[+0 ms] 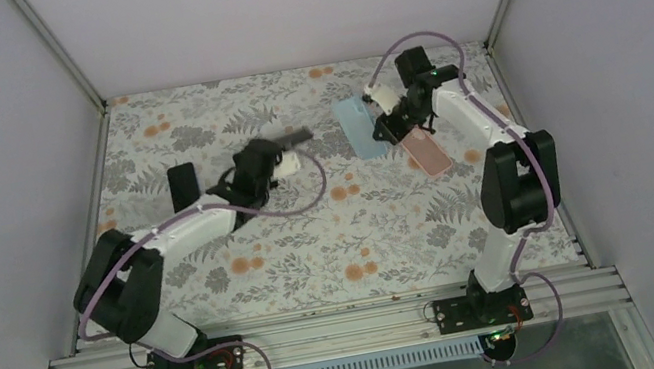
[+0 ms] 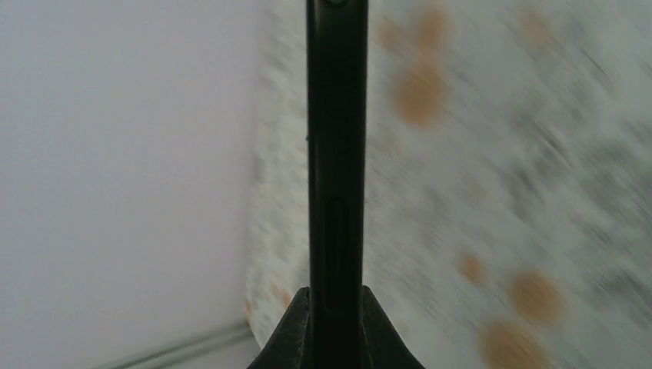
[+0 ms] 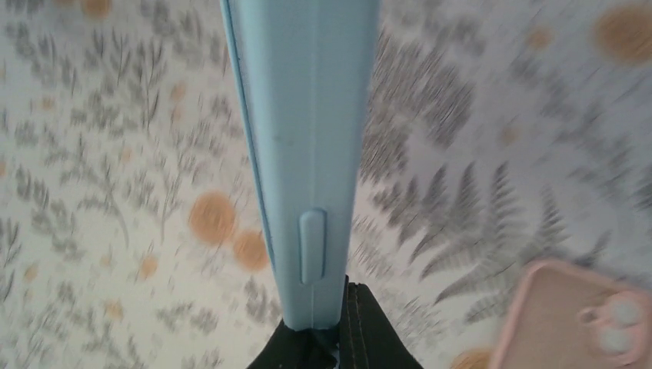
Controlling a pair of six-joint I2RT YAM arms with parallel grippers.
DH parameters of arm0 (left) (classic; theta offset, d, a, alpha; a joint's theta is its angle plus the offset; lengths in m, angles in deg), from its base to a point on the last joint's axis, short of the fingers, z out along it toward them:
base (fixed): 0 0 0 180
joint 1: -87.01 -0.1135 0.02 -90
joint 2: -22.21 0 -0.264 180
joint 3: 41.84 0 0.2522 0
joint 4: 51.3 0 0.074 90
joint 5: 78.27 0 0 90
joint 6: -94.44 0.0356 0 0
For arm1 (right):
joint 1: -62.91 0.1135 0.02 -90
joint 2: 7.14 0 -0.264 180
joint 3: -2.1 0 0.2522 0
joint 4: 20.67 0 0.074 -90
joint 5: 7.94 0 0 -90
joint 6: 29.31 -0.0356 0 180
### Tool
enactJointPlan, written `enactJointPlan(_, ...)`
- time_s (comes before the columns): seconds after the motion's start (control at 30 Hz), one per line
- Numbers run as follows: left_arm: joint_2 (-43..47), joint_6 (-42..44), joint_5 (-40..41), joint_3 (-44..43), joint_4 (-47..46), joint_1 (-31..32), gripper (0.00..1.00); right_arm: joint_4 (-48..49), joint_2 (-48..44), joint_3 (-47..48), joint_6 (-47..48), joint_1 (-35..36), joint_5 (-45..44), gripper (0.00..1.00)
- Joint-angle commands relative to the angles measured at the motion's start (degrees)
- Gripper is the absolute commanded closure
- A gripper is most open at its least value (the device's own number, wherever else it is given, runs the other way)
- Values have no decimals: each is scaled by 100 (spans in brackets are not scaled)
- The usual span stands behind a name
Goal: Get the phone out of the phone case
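The left gripper moves down and back next and releases the dark phone (image 1: 292, 136) on the open floral tablecloth, since the phone is clear of the case.
My left gripper (image 1: 275, 155) is shut on a dark phone (image 1: 292, 136), held edge-on above the table's middle. In the left wrist view the phone (image 2: 336, 154) stands upright between the two fingers of the gripper (image 2: 336, 307). My right gripper (image 1: 390, 125) is shut on a light blue phone case (image 1: 355, 127) at the back right. In the right wrist view the case (image 3: 307, 115) shows its side with a raised button, gripped at its near end by the gripper (image 3: 327, 327). Phone and case are well apart.
A pink phone case (image 1: 426, 152) lies on the floral tablecloth just right of my right gripper; its camera corner shows in the right wrist view (image 3: 577, 315). A black flat slab (image 1: 183, 181) lies left of my left gripper. Walls enclose the table on three sides.
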Motion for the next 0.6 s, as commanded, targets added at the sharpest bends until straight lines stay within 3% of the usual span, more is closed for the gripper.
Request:
enactJointPlan(0.0, -59, 882, 1093, 705, -1068, 152, 98, -310, 200, -353, 334, -15, 492, 97)
enactJointPlan(0.23, -470, 732, 1016, 1110, -729, 279, 97, -376, 1030, -288, -20, 11, 88, 97)
enactJointPlan(0.33, -699, 722, 1040, 1144, -448, 375, 89, -368, 1228, -207, -212, 12, 13, 97)
enactJointPlan(0.47, -988, 624, 1056, 1118, -31, 504, 87, -433, 1465, -86, -303, 13, -9, 97)
enactJointPlan(0.57, -1159, 541, 1049, 1024, 304, 591, 83, -531, 1601, 4, -327, 12, -1, 89)
